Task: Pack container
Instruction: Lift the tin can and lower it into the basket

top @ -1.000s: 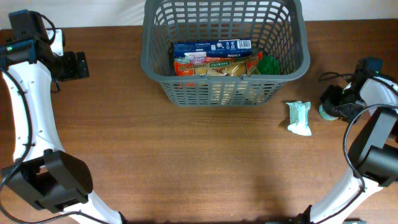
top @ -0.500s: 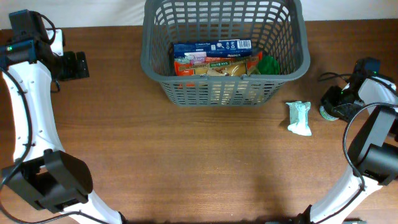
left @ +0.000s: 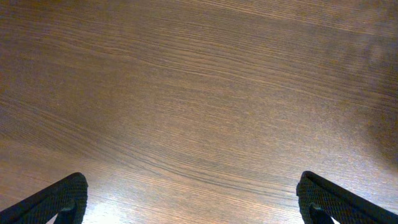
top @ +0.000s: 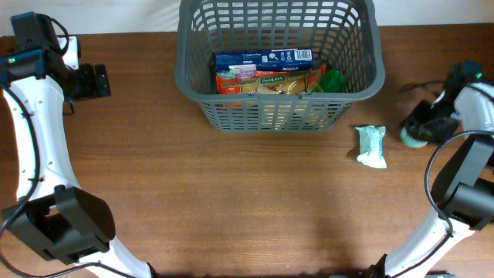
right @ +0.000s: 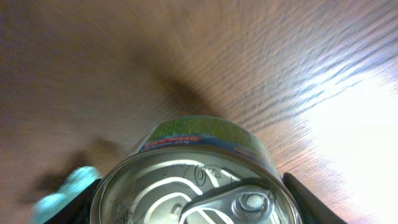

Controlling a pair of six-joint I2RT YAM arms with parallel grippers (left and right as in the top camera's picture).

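Observation:
The container lies to the left of my right gripper in the overhead view, so my right gripper will lift over the rim of the container [top: 270, 114], then lower beside the green item and release there.
The container [top: 270, 114], a dark grey slotted basket, stands at the back middle of the table. It holds a blue packet [top: 262, 58], an orange packet [top: 266, 79] and a green item [top: 333, 79]. My right gripper [top: 424, 126] is at the right edge, shut on a tin can [top: 410, 139] with a green label. In the right wrist view the can [right: 186, 149] fills the space between the fingers [right: 193, 202]. My left gripper [top: 94, 80] is open and empty at the far left, over bare wood [left: 193, 196].
A mint and white pouch [top: 371, 145] lies on the table between the container and the can. A black cable [top: 413, 94] runs behind the right gripper. The wooden table [top: 247, 208] stretches in front of the container.
My right gripper has risen a little, and the can has moved with it. The left arm, the container and the pouch have not moved.

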